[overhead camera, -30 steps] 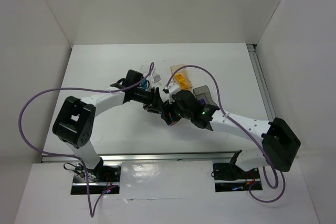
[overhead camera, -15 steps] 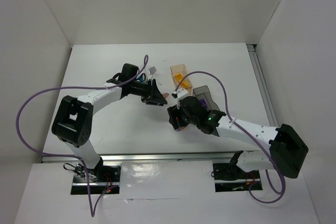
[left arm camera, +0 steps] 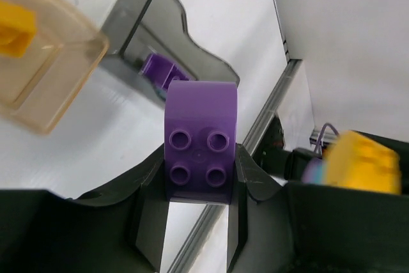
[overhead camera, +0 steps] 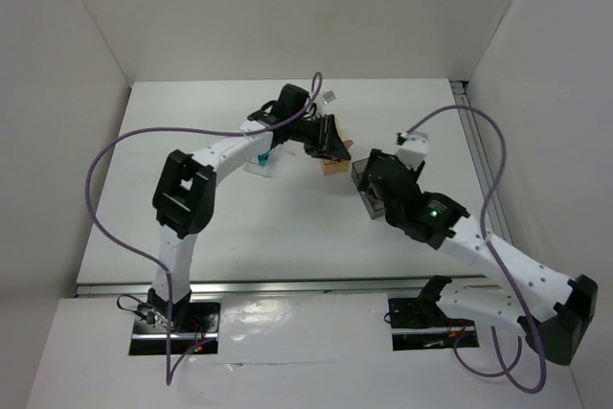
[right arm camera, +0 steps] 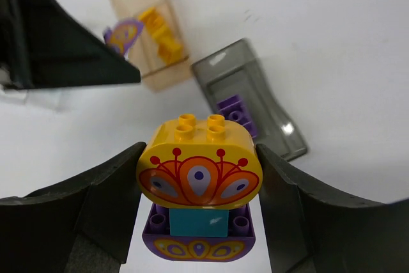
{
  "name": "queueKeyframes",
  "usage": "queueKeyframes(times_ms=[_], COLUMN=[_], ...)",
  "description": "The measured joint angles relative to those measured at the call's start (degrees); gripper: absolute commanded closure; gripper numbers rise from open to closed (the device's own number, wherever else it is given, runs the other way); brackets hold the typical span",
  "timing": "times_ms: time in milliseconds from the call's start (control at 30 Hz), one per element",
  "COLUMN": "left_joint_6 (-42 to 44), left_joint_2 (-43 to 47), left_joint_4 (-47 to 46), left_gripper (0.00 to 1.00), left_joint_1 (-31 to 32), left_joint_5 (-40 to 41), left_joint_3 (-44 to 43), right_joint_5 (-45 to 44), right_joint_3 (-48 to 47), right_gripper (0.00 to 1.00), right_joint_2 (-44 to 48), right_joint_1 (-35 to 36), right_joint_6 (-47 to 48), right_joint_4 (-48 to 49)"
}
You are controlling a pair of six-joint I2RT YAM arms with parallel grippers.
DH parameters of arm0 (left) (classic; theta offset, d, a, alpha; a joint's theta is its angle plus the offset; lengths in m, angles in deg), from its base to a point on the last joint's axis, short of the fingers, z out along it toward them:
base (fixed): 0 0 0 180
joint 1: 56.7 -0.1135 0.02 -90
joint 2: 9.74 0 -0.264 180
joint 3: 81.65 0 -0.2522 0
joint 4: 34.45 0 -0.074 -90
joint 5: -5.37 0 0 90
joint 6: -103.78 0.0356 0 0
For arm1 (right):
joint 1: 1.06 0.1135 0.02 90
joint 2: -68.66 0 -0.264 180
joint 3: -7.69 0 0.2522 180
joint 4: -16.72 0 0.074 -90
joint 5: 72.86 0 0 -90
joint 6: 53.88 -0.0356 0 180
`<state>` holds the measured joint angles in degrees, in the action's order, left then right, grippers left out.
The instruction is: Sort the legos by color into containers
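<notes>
The grey box already holds a purple brick, so I should move my left gripper toward the box next and then lower it over the far end of the box.
My left gripper is shut on a purple lego, studs facing the camera. In the top view it hangs over the tan box. My right gripper is shut on a stack of legos: an orange-yellow oval brick, a teal brick and a purple base. That gripper is by the dark grey box. The grey box holds a purple brick. Yellow bricks lie in the tan box. A teal brick stands in the clear tray.
White walls close in the table on the left, back and right. A metal rail runs along the near edge by the arm bases. Purple cables loop off both arms above the table.
The two grippers, close together at mid-table a second ago, have drawn apart. The left one swung back and right over the tan box; the right one pulled right to the grey box.
</notes>
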<state>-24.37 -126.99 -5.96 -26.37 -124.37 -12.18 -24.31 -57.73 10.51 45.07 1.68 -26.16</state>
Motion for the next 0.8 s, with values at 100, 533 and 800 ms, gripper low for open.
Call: queueKeyframes(times_ms=[100,533,800], left_joint_6=[-0.48,-2.82,-1.77], left_joint_2=[-6.49,-26.16,-24.02], left_joint_4=[3.06,13.07,15.37], left_gripper=[1.0,0.27,0.2], left_joint_1=[3.34,9.94,9.38], left_joint_5=[2.84,7.98,9.2], left_joint_3=[-8.48,-34.49,-31.06], right_joint_5=[-5.53,-13.99,-13.57], right_joint_3=[-0.2,-0.31,-0.31], right_gripper=[0.51,0.49,0.48], right_joint_2=[6.51,16.44,15.61], right_joint_1=[-0.83,-1.4,-2.34], right_joint_6=[-5.4,-14.29,-13.07], right_joint_4=[-4.98,-17.77,-18.18])
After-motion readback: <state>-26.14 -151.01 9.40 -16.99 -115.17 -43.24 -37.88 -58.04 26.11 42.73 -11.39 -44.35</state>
